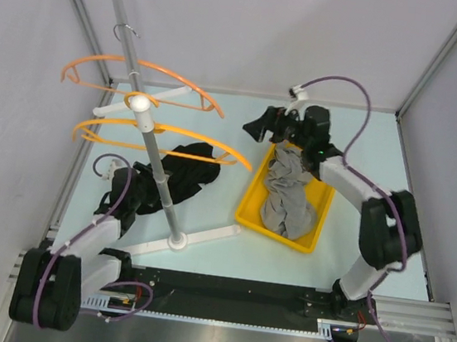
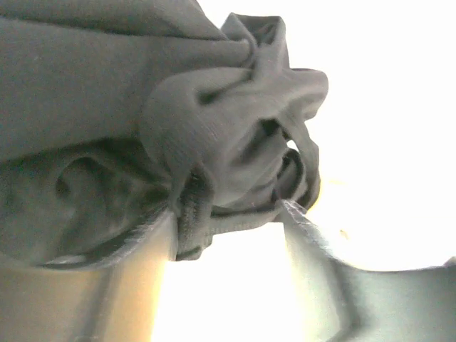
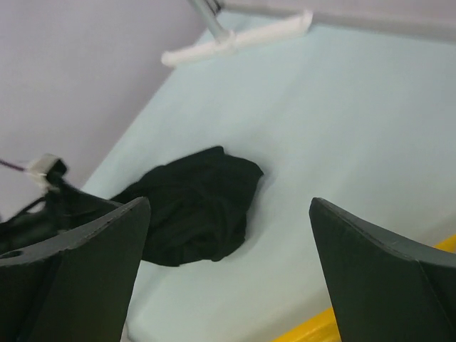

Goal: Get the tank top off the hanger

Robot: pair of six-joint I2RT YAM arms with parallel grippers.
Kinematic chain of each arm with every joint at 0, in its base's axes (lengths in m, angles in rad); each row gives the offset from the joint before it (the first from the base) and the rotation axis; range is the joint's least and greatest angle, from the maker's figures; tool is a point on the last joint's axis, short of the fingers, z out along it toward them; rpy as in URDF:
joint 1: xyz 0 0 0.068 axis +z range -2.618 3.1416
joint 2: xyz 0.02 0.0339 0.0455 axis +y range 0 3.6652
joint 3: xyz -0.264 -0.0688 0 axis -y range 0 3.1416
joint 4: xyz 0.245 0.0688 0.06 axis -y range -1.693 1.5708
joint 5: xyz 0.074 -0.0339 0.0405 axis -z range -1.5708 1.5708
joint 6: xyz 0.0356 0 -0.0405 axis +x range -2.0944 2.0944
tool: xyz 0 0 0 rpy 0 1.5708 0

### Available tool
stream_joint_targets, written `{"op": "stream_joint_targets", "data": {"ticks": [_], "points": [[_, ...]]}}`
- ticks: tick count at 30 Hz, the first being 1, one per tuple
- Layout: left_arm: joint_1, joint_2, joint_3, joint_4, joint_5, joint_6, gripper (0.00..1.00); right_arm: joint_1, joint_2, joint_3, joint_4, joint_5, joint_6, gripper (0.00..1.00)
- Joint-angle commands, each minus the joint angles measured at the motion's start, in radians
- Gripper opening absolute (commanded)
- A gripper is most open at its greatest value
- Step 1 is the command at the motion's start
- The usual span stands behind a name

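My right gripper moves down and back, open, onto the hem of the tank top's edge toward the bin next, because the tank top lies off the hanger.
The black tank top (image 1: pixel 187 170) lies crumpled on the table beside the rack pole, off the hanger. Two orange hangers (image 1: pixel 109 59) hang bare on the rack at upper left. My left gripper (image 1: pixel 132 197) sits at the garment's left edge. In the left wrist view its jaws (image 2: pixel 228 214) stand apart, with the bunched fabric (image 2: pixel 214 128) against the fingertips and a hem strand stretched across the gap. My right gripper (image 1: pixel 263 124) hovers over the far end of the bin, open and holding nothing. The right wrist view shows its fingers (image 3: pixel 228 203) wide apart and the tank top (image 3: pixel 199 206) on the table beyond.
A yellow bin (image 1: pixel 249 209) at centre right holds a grey garment (image 1: pixel 287 199). The rack's metal pole (image 1: pixel 152 145) rises from a white cross base (image 1: pixel 204 236), one foot of which shows in the right wrist view (image 3: pixel 235 43). Grey walls enclose the table.
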Motion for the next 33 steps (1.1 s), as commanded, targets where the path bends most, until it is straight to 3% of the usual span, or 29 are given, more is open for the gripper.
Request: {"op": "stream_joint_targets", "data": {"ticks": [1, 3, 5, 9, 15, 20, 21, 23, 26, 27, 28, 29, 33], "points": [[-0.005, -0.139, -0.032, -0.161, -0.059, -0.023, 0.75, 0.1, 0.186, 0.076, 0.124, 0.053, -0.002, 1.0], [-0.005, -0.225, -0.039, -0.256, -0.102, -0.026, 0.85, 0.144, 0.277, 0.117, 0.143, 0.067, 0.007, 1.0], [-0.005, -0.296, -0.029, -0.328, -0.131, -0.037, 0.88, 0.172, 0.352, 0.157, 0.117, 0.085, -0.008, 1.0], [-0.005, -0.371, -0.006, -0.488, -0.154, -0.048, 0.9, 0.23, 0.445, 0.179, 0.143, 0.078, 0.024, 1.0], [-0.005, -0.426, -0.009, -0.542, -0.151, -0.046, 0.9, 0.319, 0.521, 0.159, 0.196, 0.113, 0.094, 0.94], [-0.005, -0.463, -0.01, -0.572, -0.162, -0.037, 0.89, 0.404, 0.561, 0.157, 0.192, 0.168, 0.094, 0.76], [-0.005, -0.469, -0.012, -0.578, -0.158, -0.037, 0.89, 0.407, 0.568, 0.166, 0.155, 0.176, 0.093, 0.65], [-0.005, -0.489, -0.013, -0.583, -0.144, -0.035, 0.89, 0.414, 0.591, 0.198, 0.117, 0.18, 0.093, 0.56], [-0.005, -0.515, -0.033, -0.533, -0.069, -0.022, 0.88, 0.416, 0.584, 0.186, 0.072, 0.239, 0.091, 0.29], [-0.005, -0.522, -0.036, -0.525, -0.061, -0.023, 0.88, 0.398, 0.571, 0.17, 0.08, 0.272, 0.091, 0.13], [-0.005, -0.528, -0.039, -0.526, -0.018, -0.025, 0.88, 0.382, 0.556, 0.148, 0.101, 0.276, 0.114, 0.05], [-0.005, -0.538, -0.042, -0.529, -0.007, -0.026, 0.87, 0.364, 0.514, 0.095, 0.126, 0.271, 0.129, 0.0], [-0.005, -0.578, -0.058, -0.534, 0.046, -0.012, 0.86, 0.237, 0.394, 0.051, 0.175, 0.234, 0.139, 0.0]]}}
